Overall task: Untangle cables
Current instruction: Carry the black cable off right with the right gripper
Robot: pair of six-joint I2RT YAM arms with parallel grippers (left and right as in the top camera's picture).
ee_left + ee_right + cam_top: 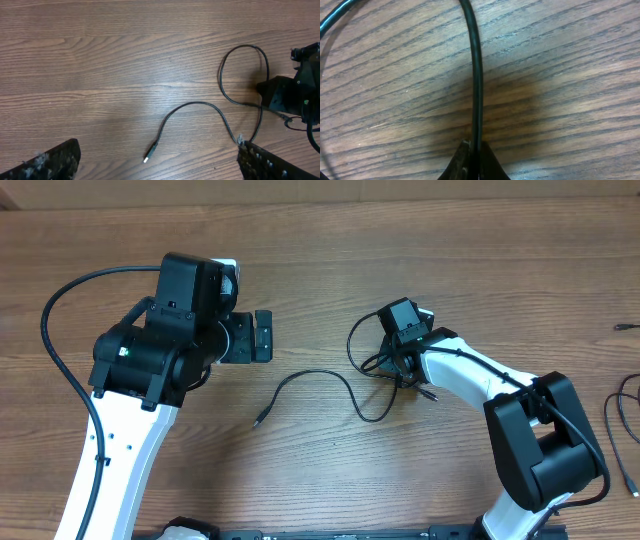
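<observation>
More black cable lies right of my right gripper in the overhead view, so next my right gripper will lift the pinched piece of cable, carry it there and release it.
One thin black cable [318, 374] lies across the middle of the table, and its plug end [258, 422] points toward the front. Its other part loops into a small tangle [375, 360] under my right gripper [404, 366]. In the right wrist view the right gripper [475, 150] is shut on this cable [477, 75], pinching the strand between its tips just above the wood. My left gripper [262, 336] hovers left of the tangle, open and holding nothing. In the left wrist view the left gripper [159, 161] has wide-apart fingers [55, 162], with the plug [151, 152] between them, untouched.
More black cable [618, 425] lies at the table's right edge, with a small dark end [626, 327] farther back. The right arm's white link [470, 380] reaches in from the front right. The left arm's own thick wire [60, 340] arcs at the far left.
</observation>
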